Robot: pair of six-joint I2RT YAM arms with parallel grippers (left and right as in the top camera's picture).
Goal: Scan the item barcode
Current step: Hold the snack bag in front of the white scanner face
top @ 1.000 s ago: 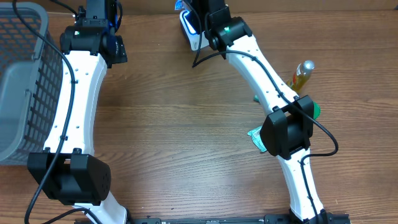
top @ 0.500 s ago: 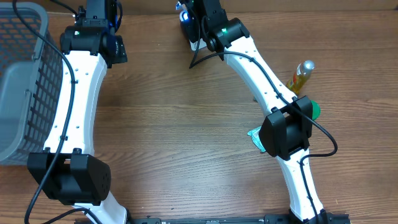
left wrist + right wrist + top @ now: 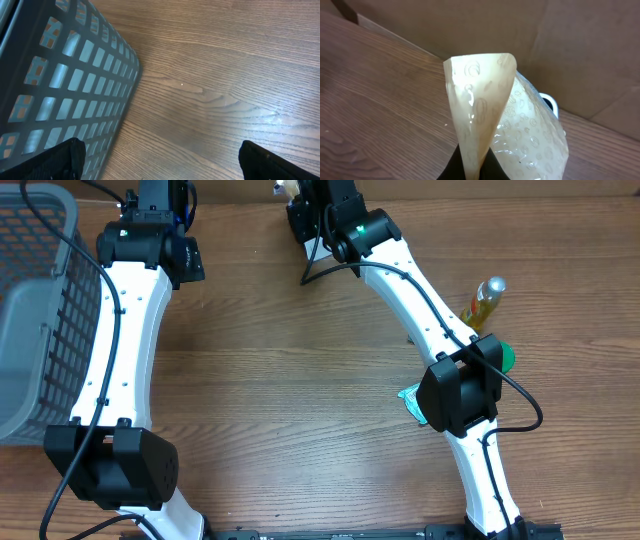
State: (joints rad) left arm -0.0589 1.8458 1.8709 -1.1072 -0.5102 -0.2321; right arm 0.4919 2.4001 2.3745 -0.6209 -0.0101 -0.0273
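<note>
The wood in the bare middle of the table is clear, so I should move my right gripper back from the cardboard side to over that wood and release the pouch [image 3: 282, 188].
The item is a cream, translucent bubble-wrap pouch [image 3: 485, 100], and my right gripper [image 3: 474, 167] is shut on its lower edge, so it stands up in front of the camera. From overhead only a pale corner of the pouch [image 3: 282, 188] shows at the table's far edge, beyond the right gripper [image 3: 300, 210]. No barcode is visible on the side facing me. A white object with a dark opening [image 3: 549, 101] peeks out behind the pouch. My left gripper [image 3: 160, 160] hangs open over bare wood beside the basket, its black fingertips [image 3: 65, 157] far apart and nothing between them.
A grey lattice basket [image 3: 35, 300] fills the left side, its wall [image 3: 60, 85] close to the left gripper. A yellow bottle [image 3: 485, 300], a green object [image 3: 508, 358] and a teal packet [image 3: 410, 398] lie by the right arm. A brown cardboard wall backs the table.
The right wrist has shifted slightly left. The white and blue object seen beneath it earlier is now covered, and the pouch's corner shows. The left arm is unmoved.
</note>
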